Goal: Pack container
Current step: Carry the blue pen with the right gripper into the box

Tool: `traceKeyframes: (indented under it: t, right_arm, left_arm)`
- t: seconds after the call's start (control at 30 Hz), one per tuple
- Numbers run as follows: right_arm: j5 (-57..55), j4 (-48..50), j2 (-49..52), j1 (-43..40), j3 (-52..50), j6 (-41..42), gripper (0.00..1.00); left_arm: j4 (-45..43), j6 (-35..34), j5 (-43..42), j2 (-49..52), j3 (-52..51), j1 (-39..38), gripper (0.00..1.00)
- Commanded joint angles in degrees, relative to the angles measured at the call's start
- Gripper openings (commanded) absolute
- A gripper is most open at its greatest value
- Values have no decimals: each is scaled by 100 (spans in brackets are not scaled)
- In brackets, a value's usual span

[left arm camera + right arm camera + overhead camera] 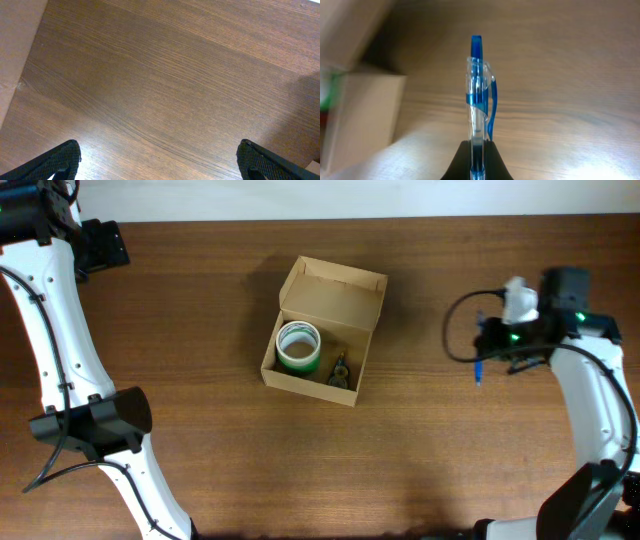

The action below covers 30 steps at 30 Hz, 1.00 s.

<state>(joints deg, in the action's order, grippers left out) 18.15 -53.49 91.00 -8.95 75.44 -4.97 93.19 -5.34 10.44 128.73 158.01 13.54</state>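
The box's lid is open, so my right gripper will swing across to the box next, turn and bring the pen down along the inside of the box's near side (314, 379) to let it go.
The container (283, 374), a tan cardboard box with its flap lid open, sits mid-table. Inside are a green-and-white tape roll (298, 345) and a small dark object (339, 370). The box also shows blurred at the left of the right wrist view (365, 115). My right gripper (478, 157) is shut on a clear and blue pen (479, 95), held above the table right of the box; the pen shows in the overhead view (480, 368). My left gripper (160, 162) is open and empty over bare wood at the far left back.
The brown wooden table (450, 460) spans the view. The left arm's white links (60, 360) run along the left side. The right arm (600, 420) stands at the right edge. A pale surface (15, 55) borders the table in the left wrist view.
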Motion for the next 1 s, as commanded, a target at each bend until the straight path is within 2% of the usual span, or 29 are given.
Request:
traceKeyframes:
  t: [0.0,0.13,0.3,0.5,0.63,0.97]
  right_arm:
    - [138,-319,-125,673,597,-807,4]
    - [-302,-573,-66,1443,1217,-909,4]
    - [-385,-798,114,2385,1871,-1491,3]
    - [-645,-828,461,3292,2015,-2387,4]
    - [-686,-782,822,3713,2015,-2804,4]
    - [-938,-450,1626,4201,2015,-2973,4]
  left_arm:
    - [-13,94,-59,-125,-37,13,100]
    - [-13,94,-59,-125,-39,13,100]
    - [-13,94,-59,-125,-37,13,100]
    - [-13,94,-59,-125,-37,13,100]
    - [-13,94,-59,-125,-37,13,100]
    - [-13,94,-59,-125,-37,13,100]
